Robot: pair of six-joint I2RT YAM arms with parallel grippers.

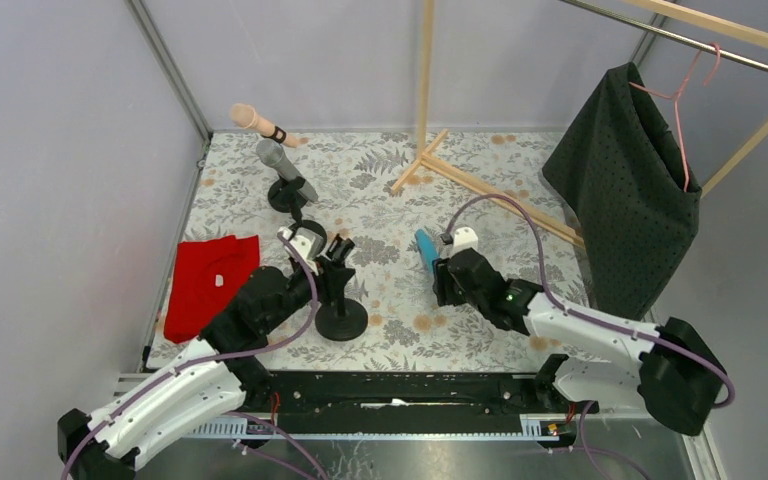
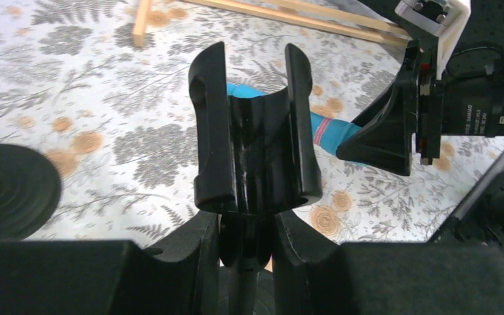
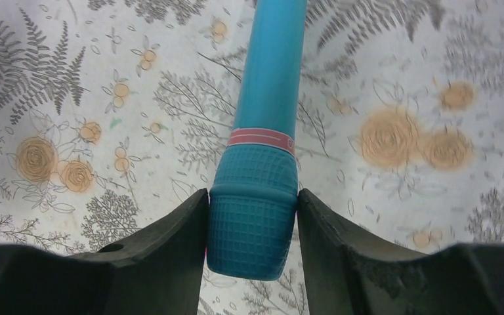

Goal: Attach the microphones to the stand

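I'll next carry the stand with my left gripper right in the top view to bare cloth by the cyan microphone, stand it upright and release its neck.
My left gripper is shut on the thin neck of a black stand, just under its empty U-shaped clip. In the top view this stand rests on a round base in the front middle. My right gripper is shut on the mesh head of the cyan microphone, whose handle points away low over the floral cloth, right of the stand. At the back left, the grey microphone sits tilted in another stand. The peach microphone is tilted behind it with a black clip round its handle.
A red cloth lies at the left, beside my left arm. A wooden rack stands at the back, its foot bars running across the cloth. A dark garment on a pink hanger hangs at the right.
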